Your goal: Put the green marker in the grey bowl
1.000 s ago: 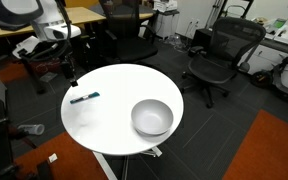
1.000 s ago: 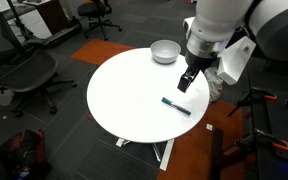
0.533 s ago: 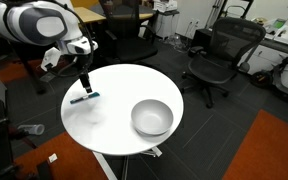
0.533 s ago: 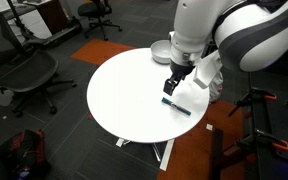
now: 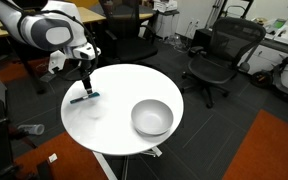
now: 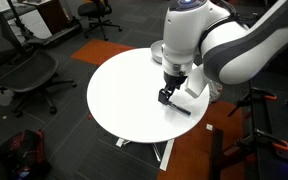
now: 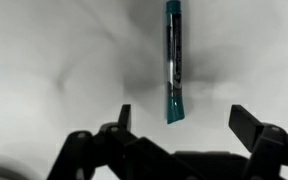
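Note:
The gripper moves down onto the marker's near end next and closes around the marker, since the green marker's near end (image 5: 93,95) (image 7: 175,106) lines up between my open fingers.
The green marker (image 5: 83,97) lies flat on the round white table (image 5: 119,125) near its edge; it also shows in an exterior view (image 6: 179,106) and in the wrist view (image 7: 173,60) as a teal stick with a darker middle. My gripper (image 5: 86,88) hangs open just above the marker, its fingers (image 7: 184,120) either side of the marker's near end; it also shows in an exterior view (image 6: 166,96). The grey bowl (image 5: 151,117) stands empty on the far side of the table, partly hidden behind my arm in an exterior view (image 6: 158,47).
Black office chairs (image 5: 216,55) stand around the table, one more in an exterior view (image 6: 29,72). Desks line the back wall. An orange carpet patch (image 5: 274,150) lies beside the table.
My gripper has come a short way across the table to over the marker and has dropped lower. The marker and bowl have not moved.

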Controlling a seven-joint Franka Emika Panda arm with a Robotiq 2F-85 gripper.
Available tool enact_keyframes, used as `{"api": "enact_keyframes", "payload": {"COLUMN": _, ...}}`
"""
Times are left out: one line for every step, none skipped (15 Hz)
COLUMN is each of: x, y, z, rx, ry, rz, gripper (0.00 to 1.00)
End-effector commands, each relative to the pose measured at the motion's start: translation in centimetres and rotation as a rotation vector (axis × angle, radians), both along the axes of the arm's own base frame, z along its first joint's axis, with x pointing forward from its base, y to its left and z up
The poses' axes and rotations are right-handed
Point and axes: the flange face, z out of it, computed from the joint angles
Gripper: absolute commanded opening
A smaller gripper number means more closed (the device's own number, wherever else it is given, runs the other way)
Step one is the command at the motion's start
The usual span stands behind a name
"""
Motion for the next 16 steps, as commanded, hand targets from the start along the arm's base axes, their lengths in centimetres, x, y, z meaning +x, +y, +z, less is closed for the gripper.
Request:
{"api": "enact_keyframes", "payload": {"x": 0.5, "y": -0.3, "z": -0.5, "rx": 0.006, "ry": 0.005, "rz": -0.002, "gripper": 1.00}}
{"api": "enact_keyframes", "payload": {"x": 0.5, "y": -0.4, "z": -0.7, "rx": 0.006, "ry": 0.007, "rz": -0.005, "gripper": 1.00}}
{"api": "enact_keyframes", "payload": {"x": 0.4, "y": -0.4, "z": -0.9, "rx": 0.008, "ry": 0.009, "rz": -0.008, "gripper": 1.00}}
{"api": "enact_keyframes", "payload": {"x": 0.4, "y": -0.4, "z": -1.1, "rx": 0.009, "ry": 0.011, "rz": -0.010, "gripper": 1.00}}
{"api": "enact_keyframes", "payload": {"x": 0.3, "y": -0.4, "z": -1.2, "rx": 0.009, "ry": 0.013, "rz": -0.013, "gripper": 1.00}}
{"api": "enact_keyframes", "payload": {"x": 0.3, "y": -0.4, "z": -1.3, "rx": 0.011, "ry": 0.015, "rz": -0.012, "gripper": 1.00}}
{"api": "enact_keyframes", "payload": {"x": 0.2, "y": -0.3, "z": -1.5, "rx": 0.011, "ry": 0.019, "rz": -0.008, "gripper": 1.00}}
{"api": "enact_keyframes", "payload": {"x": 0.2, "y": -0.3, "z": -1.7, "rx": 0.010, "ry": 0.020, "rz": -0.007, "gripper": 1.00}}
{"api": "enact_keyframes", "payload": {"x": 0.1, "y": -0.2, "z": -1.8, "rx": 0.010, "ry": 0.023, "rz": -0.004, "gripper": 1.00}}
{"api": "enact_keyframes", "payload": {"x": 0.0, "y": -0.2, "z": -2.0, "rx": 0.011, "ry": 0.026, "rz": -0.003, "gripper": 1.00}}
{"api": "enact_keyframes", "payload": {"x": 0.0, "y": -0.2, "z": -2.2, "rx": 0.009, "ry": 0.030, "rz": -0.002, "gripper": 1.00}}
{"api": "enact_keyframes", "payload": {"x": -0.1, "y": -0.2, "z": -2.4, "rx": 0.010, "ry": 0.032, "rz": -0.001, "gripper": 1.00}}
{"api": "enact_keyframes", "payload": {"x": -0.2, "y": -0.2, "z": -2.6, "rx": 0.011, "ry": 0.034, "rz": 0.000, "gripper": 1.00}}
{"api": "enact_keyframes", "payload": {"x": -0.2, "y": -0.2, "z": -2.8, "rx": 0.012, "ry": 0.036, "rz": 0.001, "gripper": 1.00}}
{"api": "enact_keyframes", "payload": {"x": -0.3, "y": -0.2, "z": -3.0, "rx": 0.012, "ry": 0.037, "rz": 0.001, "gripper": 1.00}}
{"api": "enact_keyframes", "payload": {"x": -0.3, "y": -0.2, "z": -3.2, "rx": 0.014, "ry": 0.038, "rz": 0.002, "gripper": 1.00}}
